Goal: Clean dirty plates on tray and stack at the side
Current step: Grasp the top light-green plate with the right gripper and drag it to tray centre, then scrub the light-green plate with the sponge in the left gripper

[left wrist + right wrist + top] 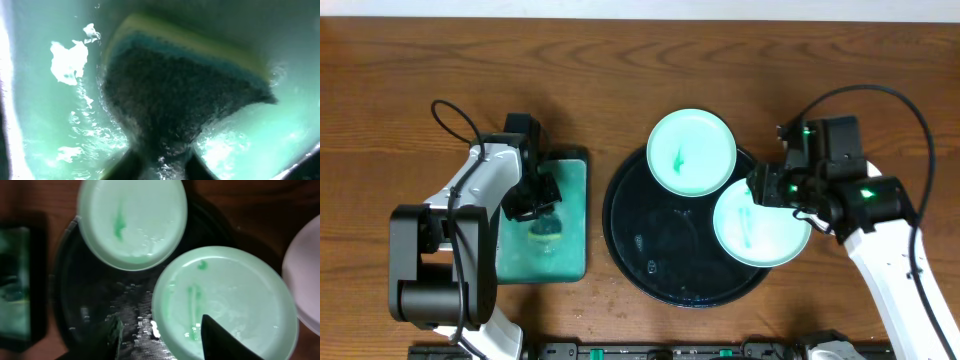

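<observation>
The right gripper lowers and shifts outward next, off the near plate, to the facing edge of the plate over the tray's far rim.
The round black tray holds two pale mint plates with teal smears. One plate lies over its far rim. The other plate lies at its right side, overhanging the rim. My right gripper is open at this plate's far-left edge. In the right wrist view its jaws straddle the rim of the near plate, one finger over the plate and one over the tray. A third pale plate shows at the right edge there. My left gripper is shut on a sponge.
A rectangular green tray with a black edge lies left of the round tray and holds water. In the left wrist view the yellow-backed sponge presses into this wet tray. Wooden table lies all around.
</observation>
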